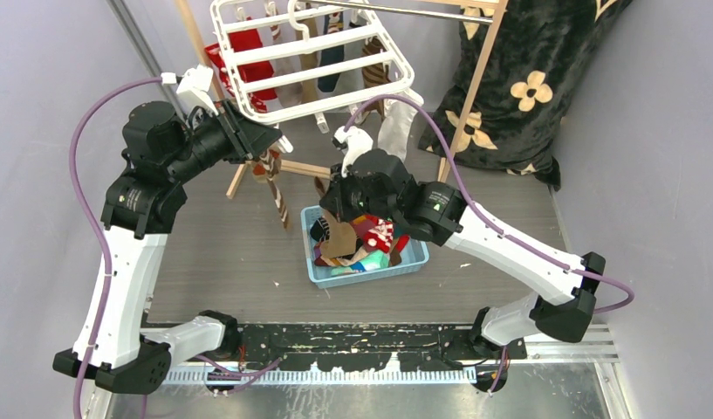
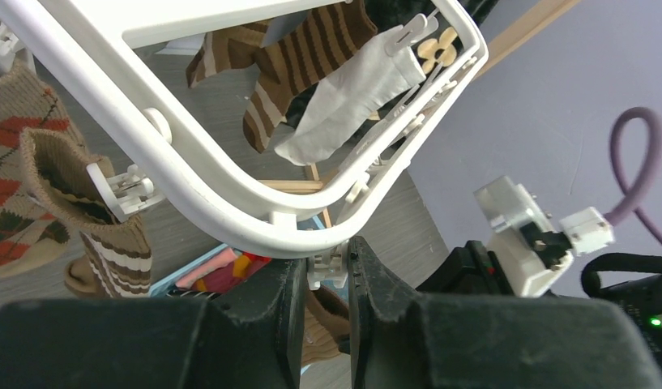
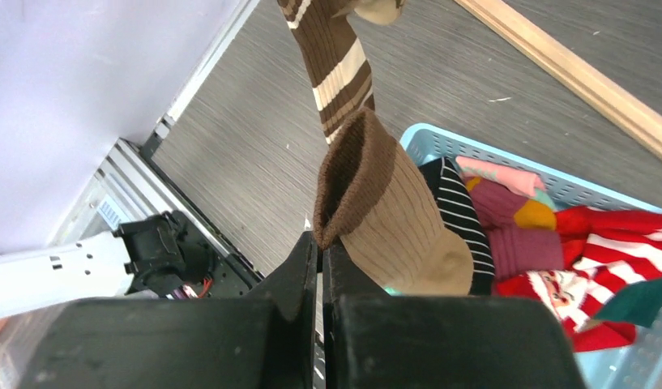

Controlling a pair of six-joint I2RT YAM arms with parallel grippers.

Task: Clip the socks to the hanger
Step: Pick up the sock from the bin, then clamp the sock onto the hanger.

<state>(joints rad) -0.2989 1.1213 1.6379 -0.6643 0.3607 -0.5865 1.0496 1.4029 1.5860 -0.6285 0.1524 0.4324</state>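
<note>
My right gripper pinches the brown cuff, so I will next raise my right gripper toward the left in the top view and release the cuff at the small white peg (image 1: 284, 145).
The white slatted hanger (image 1: 309, 51) hangs at the back centre, with several socks clipped under it: a brown argyle one (image 2: 19, 162), a brown striped one (image 2: 311, 49) and a white one (image 2: 343, 97). My left gripper (image 1: 257, 140) is at the hanger's near left corner, shut on a small white peg (image 2: 327, 263) under the rim (image 2: 230, 211). My right gripper (image 1: 335, 214) is above the light blue basket (image 1: 415, 258), shut on the brown cuff of a tan sock (image 3: 392, 219). The sock hangs just above the pile of loose socks (image 3: 587, 251).
The light wooden pole frame (image 1: 475, 87) stands around the hanger, with one bar on the floor (image 3: 570, 77). A black furry cloth with cream flowers (image 1: 536, 70) drapes at the back right. Purple walls close both sides.
</note>
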